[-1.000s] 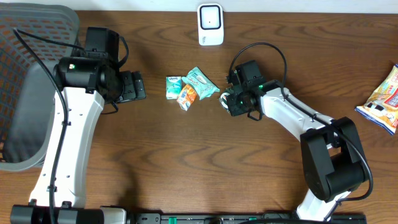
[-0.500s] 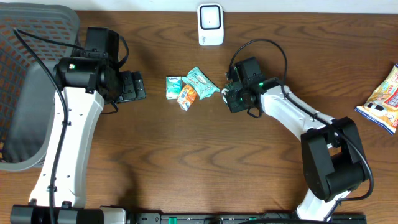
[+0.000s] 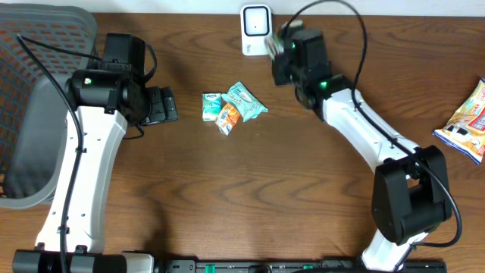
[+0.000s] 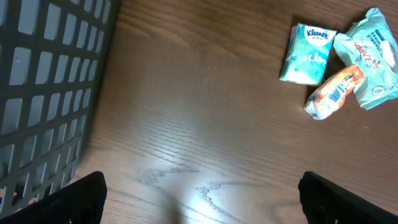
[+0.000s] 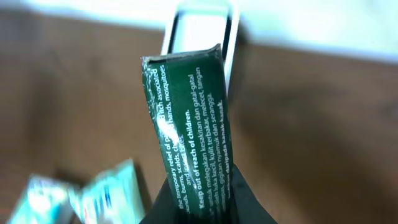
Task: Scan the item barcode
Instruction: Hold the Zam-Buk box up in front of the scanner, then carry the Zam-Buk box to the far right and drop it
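Observation:
The right gripper carries the carton (image 5: 189,124) outward over the scanner's window next, then beside the snack bag, then releases it.
My right gripper (image 5: 202,190) is shut on a dark green carton (image 5: 189,124) with white print, held upright off the table. Just behind the carton stands the white barcode scanner (image 5: 202,25), its pale, dark-rimmed window facing the carton. Seen from overhead, the right gripper (image 3: 282,47) hovers just right of the scanner (image 3: 257,29) at the table's far edge. My left gripper (image 3: 163,105) is open over bare wood left of the packets; in the left wrist view its fingertips (image 4: 81,196) stand wide apart around nothing.
A Kleenex pack (image 3: 211,105), an orange packet (image 3: 227,117) and a teal packet (image 3: 246,101) lie together mid-table. A snack bag (image 3: 466,121) lies at the right edge. A grey mesh basket (image 3: 38,98) stands at the left.
The right gripper closed on the green carton beside the packets, lifted it and carried it back toward the scanner. The left arm has not moved.

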Controlling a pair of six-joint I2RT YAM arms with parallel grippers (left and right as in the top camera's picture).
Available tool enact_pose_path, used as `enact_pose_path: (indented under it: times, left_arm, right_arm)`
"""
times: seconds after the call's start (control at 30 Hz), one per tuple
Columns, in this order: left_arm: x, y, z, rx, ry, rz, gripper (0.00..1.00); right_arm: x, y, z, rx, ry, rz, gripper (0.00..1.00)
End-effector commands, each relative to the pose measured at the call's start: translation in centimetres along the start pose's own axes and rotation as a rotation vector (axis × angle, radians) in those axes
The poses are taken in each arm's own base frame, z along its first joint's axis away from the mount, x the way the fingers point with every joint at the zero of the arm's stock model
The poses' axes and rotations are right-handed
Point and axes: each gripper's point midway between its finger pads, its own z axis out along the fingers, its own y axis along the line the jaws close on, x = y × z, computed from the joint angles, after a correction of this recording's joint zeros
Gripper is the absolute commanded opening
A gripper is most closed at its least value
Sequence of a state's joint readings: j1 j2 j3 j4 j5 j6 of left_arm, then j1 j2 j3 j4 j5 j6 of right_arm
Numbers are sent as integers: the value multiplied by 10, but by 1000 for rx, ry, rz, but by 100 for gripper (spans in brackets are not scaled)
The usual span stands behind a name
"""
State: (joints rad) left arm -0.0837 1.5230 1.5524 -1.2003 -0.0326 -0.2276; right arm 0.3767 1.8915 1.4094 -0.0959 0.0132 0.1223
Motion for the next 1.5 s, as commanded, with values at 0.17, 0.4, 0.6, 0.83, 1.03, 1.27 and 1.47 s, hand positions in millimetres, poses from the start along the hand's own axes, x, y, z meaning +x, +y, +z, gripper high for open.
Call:
enact_pose_path:
  times: [0.17,0.4,0.6,0.83,1.03,1.27,1.47]
  left_arm:
    - [1,4,1,-13,4,10,97]
    - [1,4,1,-13,4,10,98]
    - [1,4,1,-13,4,10,98]
    - [1,4,1,-13,4,10,98]
    - [1,4,1,-13,4,10,98]
    - [1,4,1,-13,4,10,98]
    - [1,4,1,-13,4,10,98]
  right_arm:
    - [-70,22,-4,-134,-240,140,2]
    - [-98,25,40,-114,-167,98,4]
    - [-73,11,94,-68,-6,92,5]
    - [-56,-10,111,23,29,56,3]
    - [-52,-21,106,53,61,59,1]
    - [-79,-87,62,188,55,109,1]
    - [-36,-209,8,372,249,243,1]
